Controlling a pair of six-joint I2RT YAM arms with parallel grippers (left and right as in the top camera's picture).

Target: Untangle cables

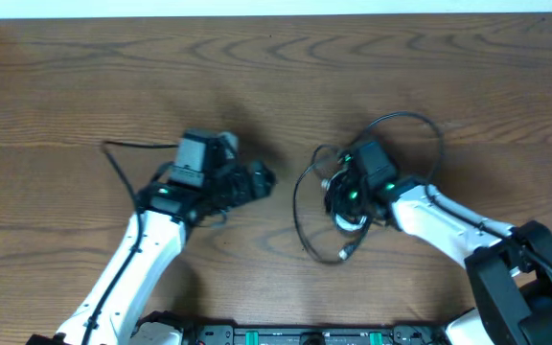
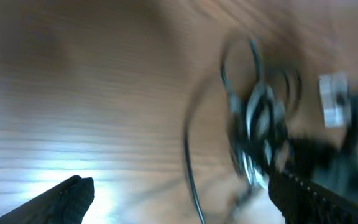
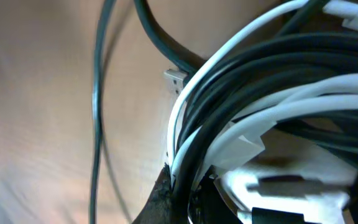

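Note:
My left gripper needs to go toward the bundle of cables next. Then I should lower it onto the side of the coiled cables nearest its fingers (image 1: 332, 195) (image 2: 245, 140).
The cables (image 1: 300, 206) lie right of the table's middle: thin black loops with a white cable (image 1: 353, 222) coiled in the bundle and a plug end (image 1: 345, 254) at the front. My right gripper (image 1: 345, 196) sits in the bundle. In the right wrist view it (image 3: 191, 199) is shut on black and white strands (image 3: 260, 81). My left gripper (image 1: 262, 178) is just left of the loops, open and empty. The blurred left wrist view shows its fingers (image 2: 188, 202) wide apart, a thin black strand (image 2: 188, 155) on the table between them and the tangle (image 2: 260, 124) ahead.
A thin black wire (image 1: 118, 158) runs beside the left arm at mid left. The table's far edge (image 1: 276, 13) meets a white wall. The arm bases (image 1: 305, 335) stand at the front edge.

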